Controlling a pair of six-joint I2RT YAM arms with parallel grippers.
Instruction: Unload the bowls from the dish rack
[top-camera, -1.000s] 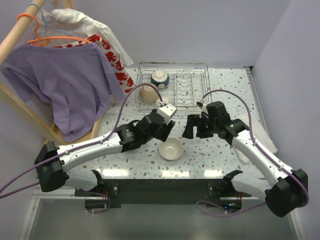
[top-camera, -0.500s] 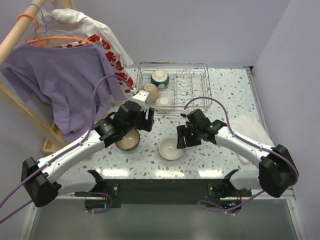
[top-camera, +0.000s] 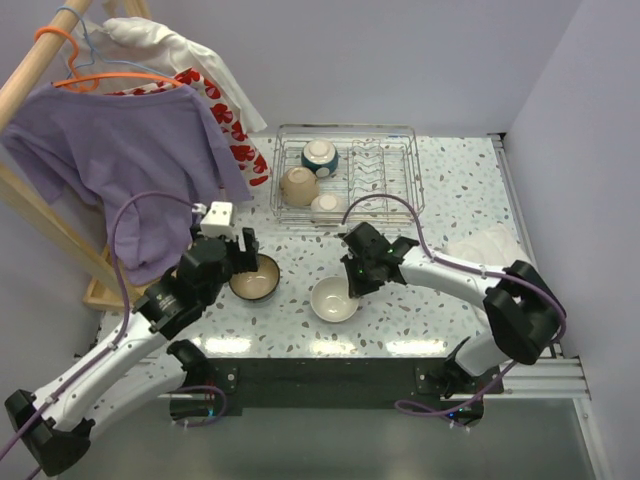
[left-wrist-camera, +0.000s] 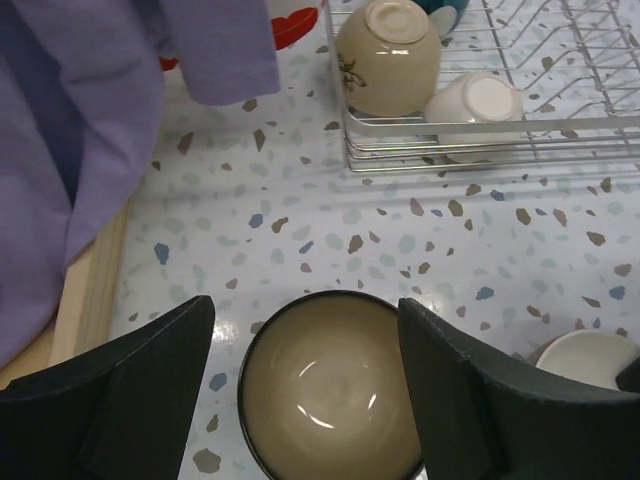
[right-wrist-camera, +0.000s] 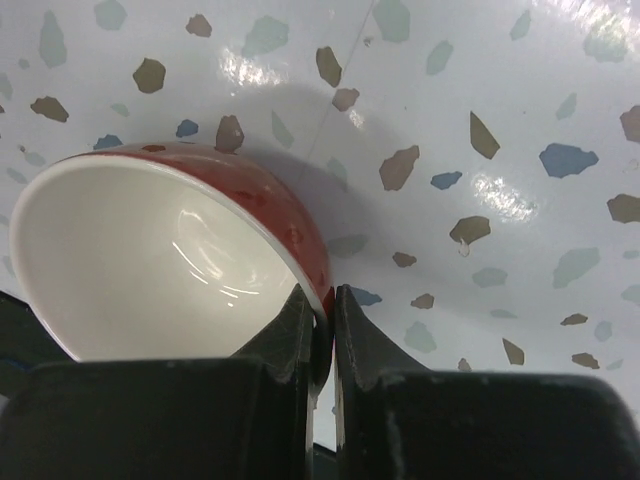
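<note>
The right gripper carries the dark red bowl (right-wrist-camera: 150, 260) up, across and down into the upright dark bowl's tan inside next, to its left in the top view, then releases it.
The silver wire dish rack (top-camera: 400, 128) stands at the back with three bowls in it: a teal-and-white one (top-camera: 320, 156), a tan one (top-camera: 299, 186) and a small white one (top-camera: 325, 205). In the left wrist view the tan bowl (left-wrist-camera: 388, 55) and white bowl (left-wrist-camera: 475, 100) lie upside down in the rack (left-wrist-camera: 560, 125). A dark bowl with a tan inside (top-camera: 254, 278) sits upright on the table. My left gripper (left-wrist-camera: 303, 310) hangs open above it, a finger on each side. My right gripper (right-wrist-camera: 322, 295) is shut on the rim of the dark red bowl (right-wrist-camera: 150, 260), seen from above at mid table (top-camera: 334, 300).
A purple shirt (top-camera: 120, 160) hangs on a wooden clothes stand (top-camera: 60, 235) at the left, close to my left arm. A white cloth (top-camera: 490, 245) lies at the right. The speckled table (top-camera: 440, 180) carries everything.
My left arm drew back to the left and opened wider, leaving the dark bowl on the table. My right gripper came down to the dark red bowl and shut on its rim.
</note>
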